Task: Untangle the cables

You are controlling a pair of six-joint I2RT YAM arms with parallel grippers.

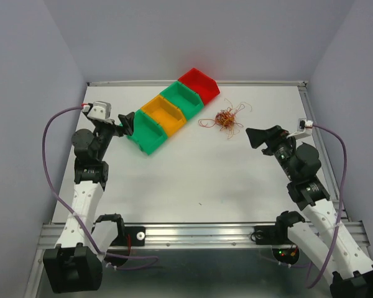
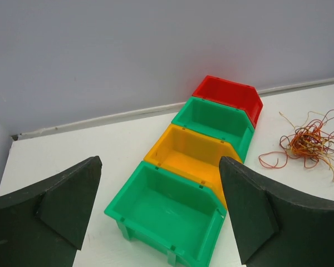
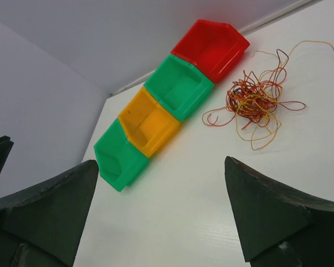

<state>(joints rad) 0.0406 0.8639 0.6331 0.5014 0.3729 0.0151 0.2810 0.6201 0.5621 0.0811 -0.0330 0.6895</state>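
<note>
The yellow cable (image 1: 229, 133) lies below my right gripper and loops clear of the clump of cables, so next I will bring the gripper down and to the left in the top view onto it.
The cables (image 1: 225, 118) are a tangled clump of hair-thin orange, red and yellow wires lying on the white table (image 1: 193, 180), right of the bin row. The clump also shows at the right edge of the left wrist view as the cables (image 2: 309, 143), and in the right wrist view as the cables (image 3: 256, 100). My left gripper (image 1: 129, 123) hovers open at the near green bin, its jaws wide apart with nothing between them. My right gripper (image 1: 259, 138) stands open to the right of the clump, apart from it and holding nothing.
A diagonal row of bins runs from near left to far right: green bin (image 1: 147, 133), yellow bin (image 1: 165, 115), green bin (image 1: 185, 99), red bin (image 1: 200, 84). All look empty. Grey walls close in the table on three sides.
</note>
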